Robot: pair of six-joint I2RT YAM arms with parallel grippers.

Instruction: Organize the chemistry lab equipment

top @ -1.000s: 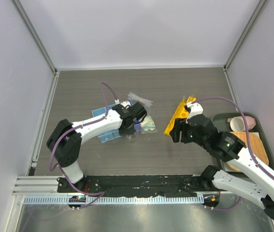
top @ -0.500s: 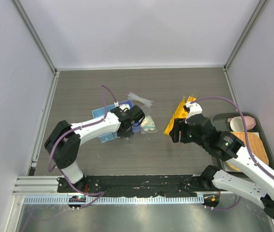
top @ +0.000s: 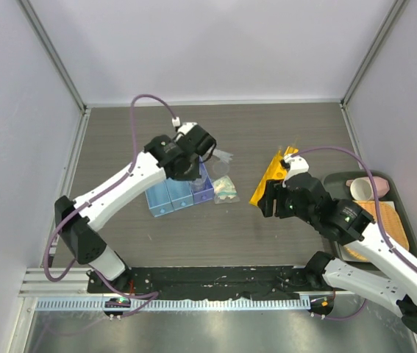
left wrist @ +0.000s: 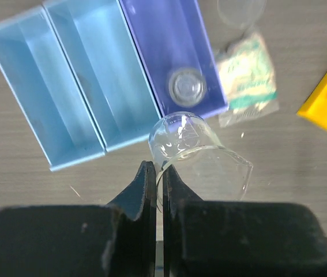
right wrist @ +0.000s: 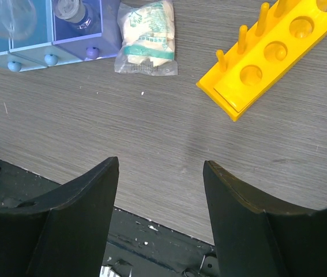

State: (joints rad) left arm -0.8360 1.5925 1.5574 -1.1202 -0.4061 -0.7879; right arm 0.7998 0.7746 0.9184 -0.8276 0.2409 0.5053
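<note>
Next, my left gripper will carry the beaker (left wrist: 193, 145) outward, then lower it into the far end of the organizer's purple section, because the clear round item occupies the section's near end.
My left gripper (top: 198, 156) (left wrist: 156, 167) is shut on the rim of a tiny clear beaker (left wrist: 193, 145) and holds it in the air above the blue three-compartment organizer (top: 171, 195) (left wrist: 65, 86). The organizer's purple compartment (left wrist: 157, 40) holds a small clear round item (left wrist: 187, 85). A packet with green-beige contents (top: 225, 190) (left wrist: 247, 75) (right wrist: 147, 39) lies just right of the organizer. The long yellow rack (top: 273, 176) (right wrist: 278, 52) lies further right. My right gripper (top: 267, 200) (right wrist: 160, 164) is open and empty, high over bare table near the rack's near end.
Thin clear tubes (top: 219, 154) lie behind the packet. A dark tray (top: 340, 179) at the right holds a pink cup (top: 360, 189) and an orange woven mat (top: 385, 220). Walls enclose the table on the left, back and right.
My left arm has risen and swung back from low beside the purple compartment and packet, lifting the beaker with it. The right arm has not moved.
</note>
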